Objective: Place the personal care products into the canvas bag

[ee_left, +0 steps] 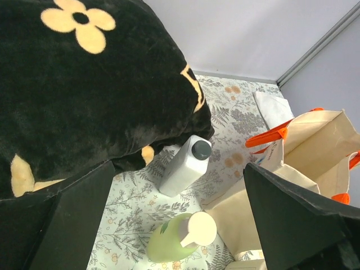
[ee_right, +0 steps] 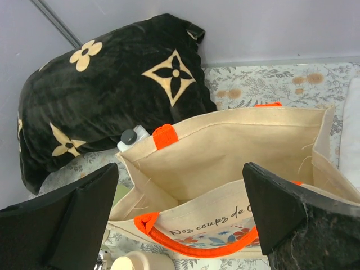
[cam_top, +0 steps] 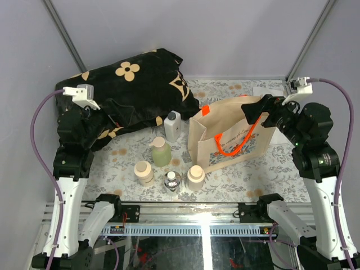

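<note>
The white bottle is below my left gripper, to its right in the top view. Next I need to swing my left gripper across that way and lower it over the white bottle's dark-capped top.
The canvas bag [cam_top: 233, 140] stands open at centre right, orange handles hanging down. A white bottle with a dark cap [cam_top: 172, 125] stands left of it. In front are a pale green bottle [cam_top: 161, 152], two cream bottles [cam_top: 143, 171] [cam_top: 196, 176] and a small clear one [cam_top: 172, 180]. My left gripper [cam_top: 109, 118] is open and empty above the pillow's edge. Its wrist view frames the white bottle [ee_left: 183, 169] and green bottle [ee_left: 177, 239] between its fingers [ee_left: 73, 219]. My right gripper [cam_top: 256, 108] is open and empty above the bag's mouth [ee_right: 236, 146].
A black pillow with cream flowers [cam_top: 129, 90] lies at the back left, close to the white bottle. A white folded cloth [cam_top: 267, 90] lies behind the bag. A floral tablecloth [cam_top: 247, 180] covers the table. Grey walls and metal posts close the back.
</note>
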### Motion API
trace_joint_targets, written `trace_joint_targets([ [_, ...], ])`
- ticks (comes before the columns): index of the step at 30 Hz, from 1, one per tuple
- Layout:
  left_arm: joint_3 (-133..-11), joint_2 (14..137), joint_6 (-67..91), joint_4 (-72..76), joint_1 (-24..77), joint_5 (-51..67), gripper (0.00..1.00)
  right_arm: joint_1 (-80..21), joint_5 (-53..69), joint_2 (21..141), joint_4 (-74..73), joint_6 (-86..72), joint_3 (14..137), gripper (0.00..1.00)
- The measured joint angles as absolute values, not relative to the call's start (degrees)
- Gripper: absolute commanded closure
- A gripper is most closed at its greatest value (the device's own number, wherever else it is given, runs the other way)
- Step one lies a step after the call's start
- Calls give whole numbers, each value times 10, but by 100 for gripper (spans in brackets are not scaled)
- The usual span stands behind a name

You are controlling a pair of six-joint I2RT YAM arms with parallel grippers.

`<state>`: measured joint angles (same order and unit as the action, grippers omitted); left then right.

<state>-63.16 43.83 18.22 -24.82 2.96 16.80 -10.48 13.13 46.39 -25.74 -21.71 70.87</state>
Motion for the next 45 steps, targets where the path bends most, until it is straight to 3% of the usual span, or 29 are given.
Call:
trace_joint_targets([
  [11,-617,464,169,-209,30,186,1,-105,52,556,-482,-199,926,0],
  [19,-657,571,143,-224,37,223,0,-105,2,543,-525,-201,873,0],
  [25,-659,641,135,-240,111,223,1,-105,-11,566,-524,-196,852,0],
  [35,-759,828,87,-269,273,103,0,-105,-40,572,-531,-175,828,1],
  [45,-783,917,60,-303,288,-19,0,-105,-66,515,-541,-174,801,1],
])
